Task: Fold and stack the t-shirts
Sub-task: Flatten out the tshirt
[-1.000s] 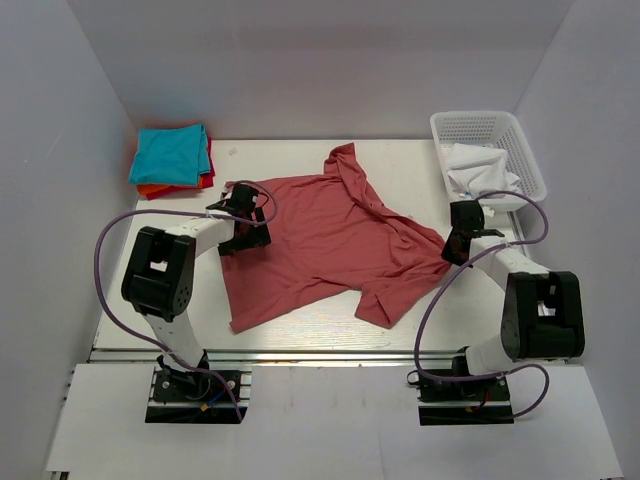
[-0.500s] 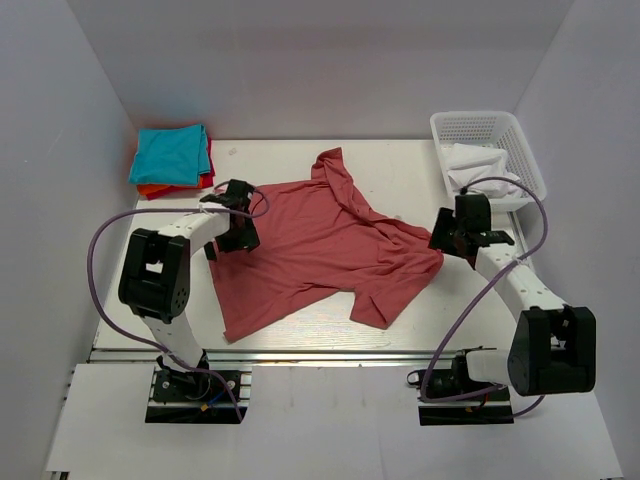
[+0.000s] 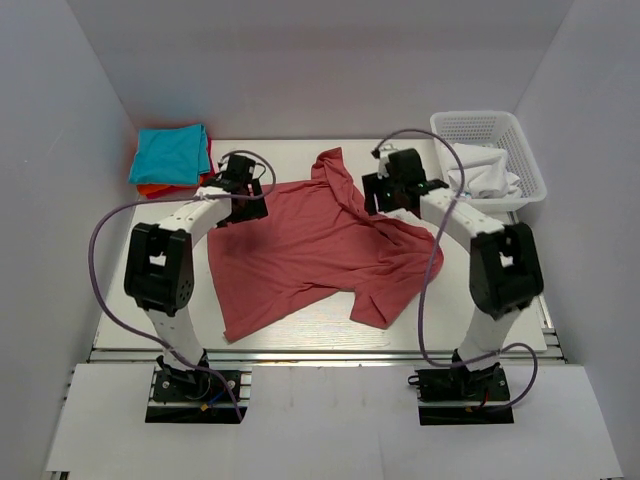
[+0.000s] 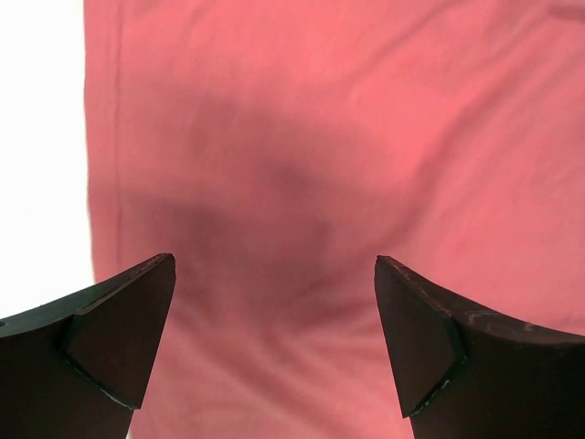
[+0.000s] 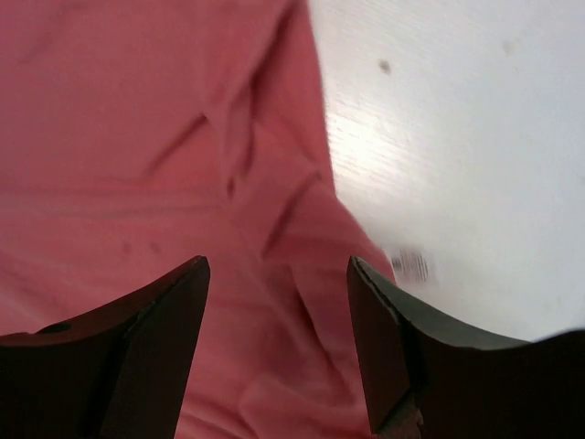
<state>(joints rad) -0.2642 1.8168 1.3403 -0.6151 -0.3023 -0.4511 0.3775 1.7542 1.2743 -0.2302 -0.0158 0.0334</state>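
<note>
The cloth beside the jutting fold lies bunched in creases, so my right gripper will next go outward toward the fold and down onto the shirt's edge (image 3: pixel 352 182) (image 5: pixel 309 78) there.
A dusty salmon-red t-shirt (image 3: pixel 310 250) lies spread and somewhat rumpled in the middle of the table. My left gripper (image 3: pixel 240 186) hovers over its back left corner. In the left wrist view this gripper (image 4: pixel 274 259) is open, with flat shirt cloth (image 4: pixel 347 137) under the gap and nothing between the fingers. My right gripper (image 3: pixel 386 194) hangs over the shirt's back right part, by the wrinkled folds. In the right wrist view it (image 5: pixel 277 262) is open above creased cloth (image 5: pixel 164 137). Folded t-shirts (image 3: pixel 172 158) are stacked at the back left, teal on top.
A white lattice basket (image 3: pixel 520 140) at the back right holds a white cloth (image 3: pixel 480 172). Bare white table (image 5: pixel 457 128) shows just right of the shirt's edge, and a strip of it (image 4: pixel 41 137) lies left of the shirt's hem.
The right arm has swung from the shirt's right edge back and left to its upper part, and its jaws have opened. The left gripper moved toward the back. The shirt slid slightly left.
</note>
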